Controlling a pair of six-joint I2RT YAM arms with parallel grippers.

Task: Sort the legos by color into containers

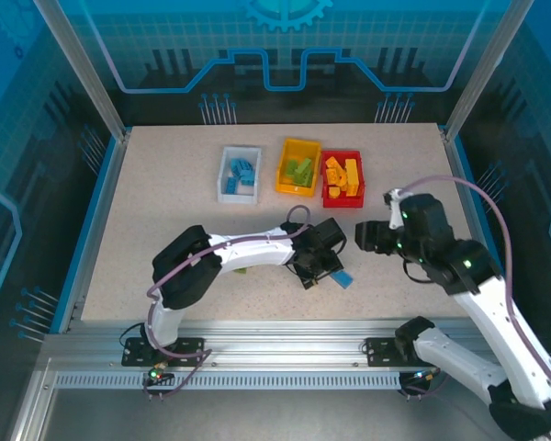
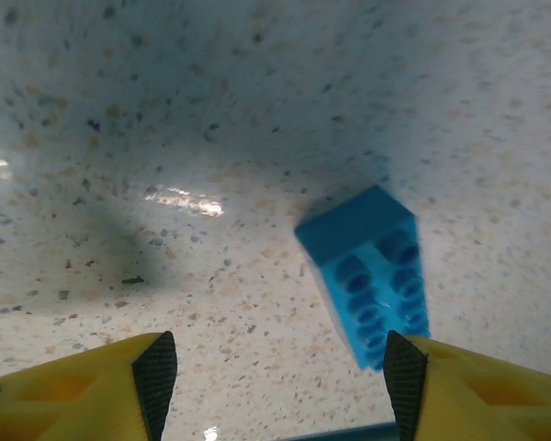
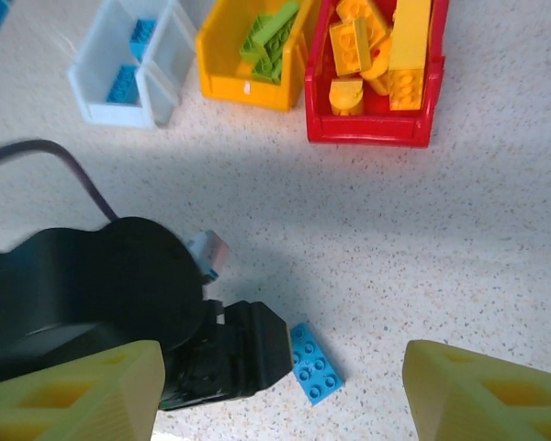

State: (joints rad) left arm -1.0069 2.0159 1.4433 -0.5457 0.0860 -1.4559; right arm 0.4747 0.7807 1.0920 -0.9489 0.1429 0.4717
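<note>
The blue lego [image 2: 372, 280] lies angled, so next my left gripper should go sideways and down over it, turning in line.
One blue lego [image 1: 342, 278] lies flat on the table, studs up, at the tip of my left gripper [image 1: 326, 272]. In the left wrist view this blue lego [image 2: 372, 271] rests just ahead of the right finger pad [image 2: 404, 372], and my left gripper [image 2: 280, 377] is open with bare table between its pads. My right gripper [image 1: 368, 237] hovers open to the right, and from its wrist my right gripper [image 3: 280, 395] looks down on the blue lego [image 3: 314, 363]. Three containers stand at the back: white [image 1: 224, 175] with blue legos, yellow [image 1: 282, 170] with green ones, red [image 1: 342, 202] with orange ones.
The left arm [image 1: 248, 250] stretches across the table's middle, and a small greenish piece [image 1: 241, 269] peeks out from under it. Its black gripper body [image 3: 230, 358] hovers over the blue lego's left end. Metal frame posts [image 1: 83, 64] and blue side walls border the table.
</note>
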